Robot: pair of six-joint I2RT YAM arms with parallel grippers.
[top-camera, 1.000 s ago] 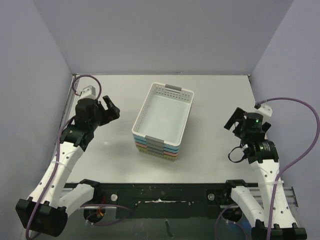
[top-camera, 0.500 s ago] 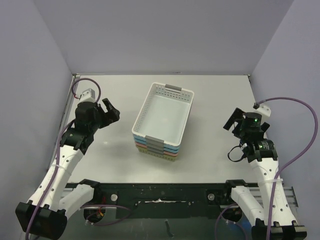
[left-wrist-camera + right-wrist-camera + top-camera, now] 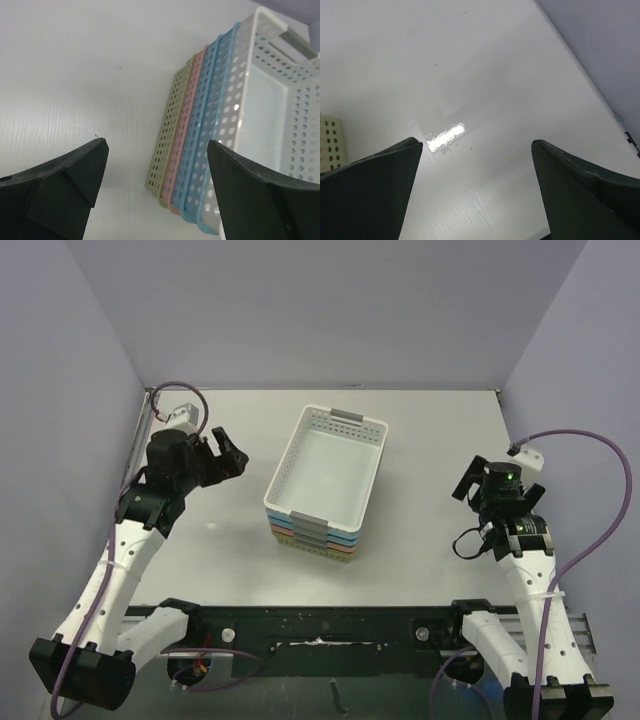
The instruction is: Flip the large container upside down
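The white basket is upright, so my left gripper will cross its opening, to the right in the top view, and close on the basket's opposite long rim (image 3: 375,474).
The large container (image 3: 330,470), a white perforated basket with grey handles, sits upright and empty in the middle of the table, nested on a stack of blue, pink and green baskets (image 3: 318,543). My left gripper (image 3: 232,454) hovers open to the left of the stack, pointing at it, apart from it. In the left wrist view the white basket (image 3: 270,100) and the coloured rims (image 3: 192,130) lie ahead of the left gripper (image 3: 157,147), nothing between its fingers. My right gripper (image 3: 468,482) hangs open well to the right of the stack, over bare table (image 3: 485,100).
Purple walls (image 3: 320,310) close the table on the left, back and right. The black rail (image 3: 320,625) with the arm bases runs along the near edge. A corner of the basket stack (image 3: 330,142) shows at the left edge of the right wrist view.
My left gripper has moved a little farther back and toward the baskets. The right arm has shifted slightly to the right. The baskets have not moved.
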